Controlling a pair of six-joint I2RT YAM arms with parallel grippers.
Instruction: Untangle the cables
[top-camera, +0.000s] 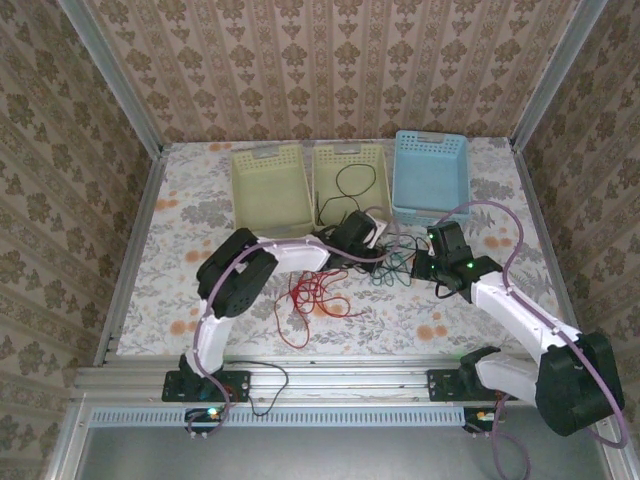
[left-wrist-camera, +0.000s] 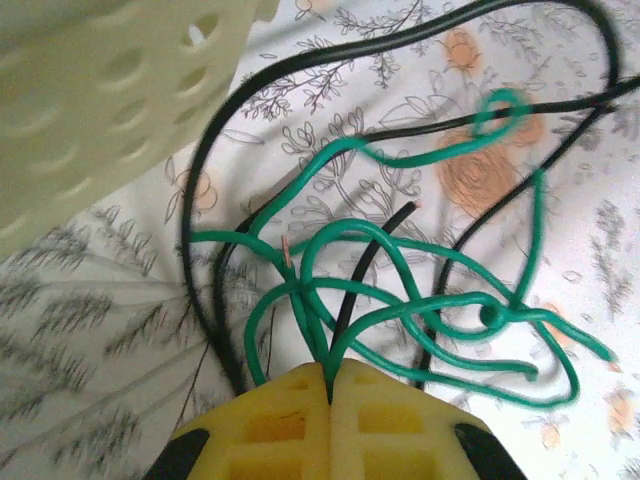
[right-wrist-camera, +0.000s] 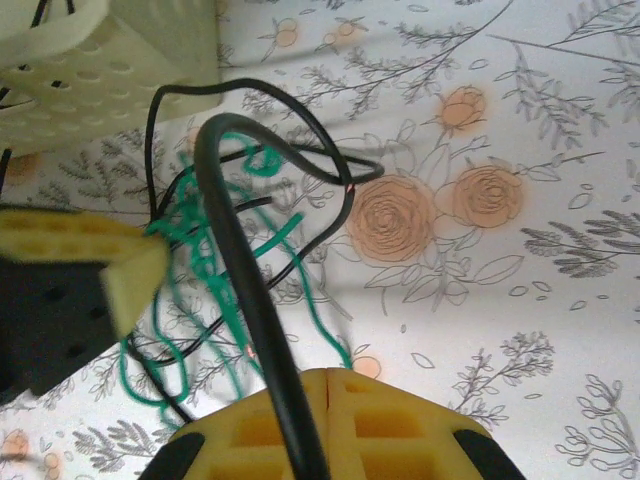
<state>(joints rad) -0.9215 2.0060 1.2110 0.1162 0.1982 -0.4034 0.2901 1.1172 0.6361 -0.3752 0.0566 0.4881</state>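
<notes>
I should pull the parts of the green cable away from my right gripper toward the red cable (top-camera: 315, 295) with my left gripper and then let them go, because they are knotted around thin black cables.
The cables lie in a tangle mid-table. A green cable (top-camera: 393, 268) loops between the grippers, and a red cable (top-camera: 315, 295) lies in front of the left arm. In the left wrist view the green cable (left-wrist-camera: 400, 300) knots around thin black cables (left-wrist-camera: 215, 200). My left gripper (left-wrist-camera: 330, 385) is shut on several green strands, and a black strand runs in alongside them. My right gripper (right-wrist-camera: 328, 385) is shut, with a green strand (right-wrist-camera: 330, 320) running to its tip. A thick-looking black cable (right-wrist-camera: 250, 290) lies across its left pad. The left gripper (right-wrist-camera: 120, 270) shows close by.
Two pale yellow baskets (top-camera: 268, 152) (top-camera: 322, 185) and a blue basket (top-camera: 430, 138) stand in a row at the back. A black wire (top-camera: 355, 185) coils in the middle basket. A basket corner (left-wrist-camera: 100, 90) is close beside the left gripper. Metal rails edge the table.
</notes>
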